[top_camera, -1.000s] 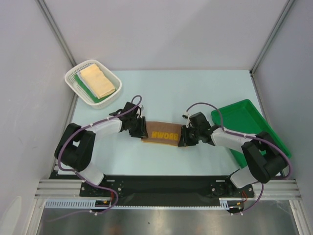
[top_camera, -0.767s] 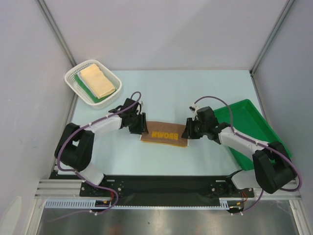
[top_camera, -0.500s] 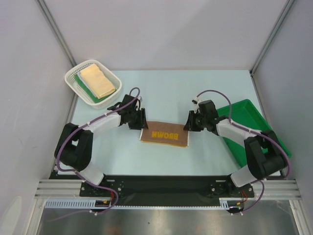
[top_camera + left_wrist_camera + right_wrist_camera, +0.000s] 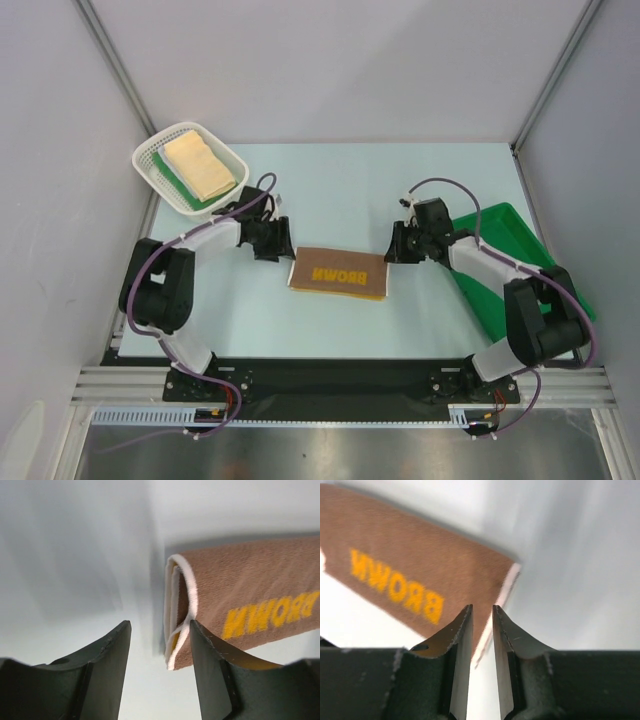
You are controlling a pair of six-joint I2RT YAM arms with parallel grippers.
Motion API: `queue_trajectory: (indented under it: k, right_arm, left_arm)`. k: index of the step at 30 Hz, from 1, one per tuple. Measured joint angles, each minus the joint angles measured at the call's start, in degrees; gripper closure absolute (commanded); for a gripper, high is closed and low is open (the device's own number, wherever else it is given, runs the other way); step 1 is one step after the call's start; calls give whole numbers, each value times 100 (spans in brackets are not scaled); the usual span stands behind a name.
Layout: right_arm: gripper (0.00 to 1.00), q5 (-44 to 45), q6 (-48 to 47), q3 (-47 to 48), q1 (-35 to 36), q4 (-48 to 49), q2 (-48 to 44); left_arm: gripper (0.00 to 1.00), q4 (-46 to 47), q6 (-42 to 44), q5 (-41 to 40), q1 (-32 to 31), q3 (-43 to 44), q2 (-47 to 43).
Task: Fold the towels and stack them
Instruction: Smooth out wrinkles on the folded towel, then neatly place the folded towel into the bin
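My left gripper will next go down and move gently to the right in the top view onto the towel's white-edged end, because that end is closer to one finger.
A tan-brown towel (image 4: 338,273) with yellow lettering lies folded flat at the table's middle. My left gripper (image 4: 268,240) stands just off its left end, up and to the left. In the left wrist view its jaws (image 4: 159,630) are open and empty, with the towel's white-edged folded end (image 4: 250,590) beyond them. My right gripper (image 4: 397,245) sits just off the towel's right end. Its jaws (image 4: 482,609) stand a narrow gap apart with nothing between them, the towel (image 4: 420,570) lying below. A pale yellow-cream towel (image 4: 198,165) lies folded on a green towel (image 4: 180,188) in the basket.
The white mesh basket (image 4: 150,160) stands at the far left corner of the table. A green plastic tray (image 4: 500,240) lies at the right, partly under the right arm. Grey walls close in the table on three sides.
Both grippers have drawn back from the brown towel's ends and shifted toward the far side. The left jaws have widened. The towel now lies free on the table.
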Motion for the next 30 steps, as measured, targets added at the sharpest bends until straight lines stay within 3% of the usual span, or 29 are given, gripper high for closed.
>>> queue_trajectory:
  k: [7, 17, 22, 30]
  right_arm:
    - [79, -149, 175, -267, 719, 11, -811]
    - [80, -90, 601, -1641, 1239, 474, -841]
    - [78, -31, 649, -1657, 1244, 472, -1040]
    - [73, 13, 691, -1429, 1268, 105, -2260]
  left_arm:
    - [40, 55, 179, 280, 0, 149, 208]
    - [42, 264, 142, 616, 0, -63, 363]
    - [44, 372, 133, 682, 0, -105, 369]
    - [47, 599, -70, 715, -122, -225, 369]
